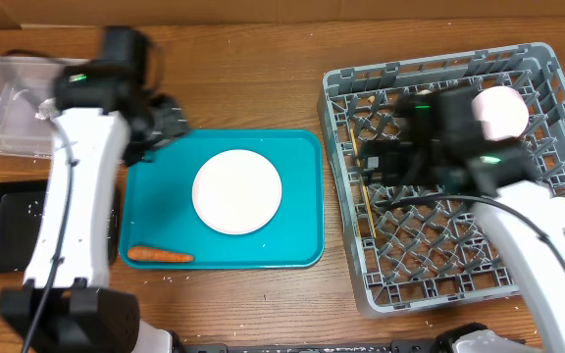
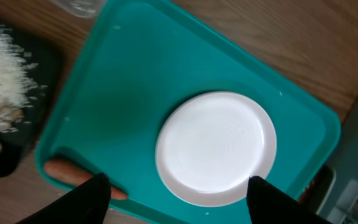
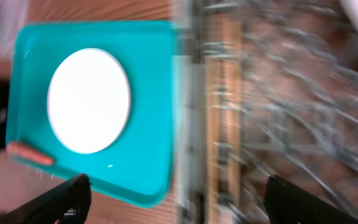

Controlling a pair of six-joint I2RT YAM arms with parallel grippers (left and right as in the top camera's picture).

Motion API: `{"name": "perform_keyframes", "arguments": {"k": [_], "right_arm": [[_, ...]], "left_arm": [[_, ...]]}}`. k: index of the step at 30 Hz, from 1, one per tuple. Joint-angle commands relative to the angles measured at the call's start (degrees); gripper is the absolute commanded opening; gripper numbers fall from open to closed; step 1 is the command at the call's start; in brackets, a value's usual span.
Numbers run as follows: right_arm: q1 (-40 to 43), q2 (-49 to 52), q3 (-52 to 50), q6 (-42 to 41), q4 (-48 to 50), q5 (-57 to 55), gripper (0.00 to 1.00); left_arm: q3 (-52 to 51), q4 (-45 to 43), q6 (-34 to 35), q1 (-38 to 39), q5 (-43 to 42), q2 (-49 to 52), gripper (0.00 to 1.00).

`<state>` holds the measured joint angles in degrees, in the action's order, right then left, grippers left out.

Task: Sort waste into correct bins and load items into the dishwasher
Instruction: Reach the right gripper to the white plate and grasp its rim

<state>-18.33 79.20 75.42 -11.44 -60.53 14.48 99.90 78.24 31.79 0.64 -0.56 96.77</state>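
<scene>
The plate lies below my right gripper, to its left in the overhead view, so the gripper lowers that way onto the plate's rack-side rim [image 1: 279, 190] [image 3: 128, 102] next.
A white plate [image 1: 236, 191] lies in the middle of a teal tray [image 1: 302, 235]. An orange carrot piece [image 1: 160, 255] lies at the tray's front left. My left gripper [image 1: 170, 123] hovers over the tray's far left corner, open and empty. In the left wrist view its fingers [image 2: 179, 199] frame the plate [image 2: 216, 148] and the carrot piece [image 2: 73, 176]. My right gripper [image 1: 385, 157] is open and empty over the left side of the grey dishwasher rack [image 1: 459, 284]. The right wrist view [image 3: 176, 202] is blurred. It shows the plate [image 3: 89, 99] and the rack [image 3: 291, 124].
A clear plastic container [image 1: 8, 103] stands at the far left. A black bin [image 1: 8, 226] in front of it holds rice [image 2: 5, 87]. The rack holds a white cup [image 1: 500, 111] and wooden chopsticks [image 1: 366, 191].
</scene>
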Motion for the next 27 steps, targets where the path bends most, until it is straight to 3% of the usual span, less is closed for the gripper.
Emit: {"name": "perform_keyframes", "arguments": {"k": [1, 8, 12, 16, 20, 27], "right_arm": [[-8.3, 4.9, 1.7, 0.7, 4.1, -0.1, 0.91], [-18.8, 18.5, 2.4, -4.2, 13.0, -6.4, 0.91], [-20.0, 25.6, 2.4, -8.0, 15.4, -7.3, 0.9], [-20.0, 31.7, 2.4, -11.4, 17.6, -6.7, 0.82], [-20.0, 33.9, 2.4, -14.6, 19.3, -6.7, 0.76], [-20.0, 34.2, 5.6, -15.8, 19.6, -7.3, 0.76]], "left_arm": [[0.9, 1.3, -1.0, -5.6, 2.4, -1.8, 0.73], [0.9, 1.9, -2.3, -13.9, 2.5, -1.9, 0.74], [0.9, 1.6, -3.5, -14.3, 2.5, -1.9, 0.75], [0.9, 1.4, -3.5, -14.1, 2.5, -1.9, 0.77], [0.8, 1.2, -3.8, -14.1, 2.5, -1.9, 0.79], [0.6, 1.3, -6.5, -14.1, 2.5, -1.9, 0.78]]}}
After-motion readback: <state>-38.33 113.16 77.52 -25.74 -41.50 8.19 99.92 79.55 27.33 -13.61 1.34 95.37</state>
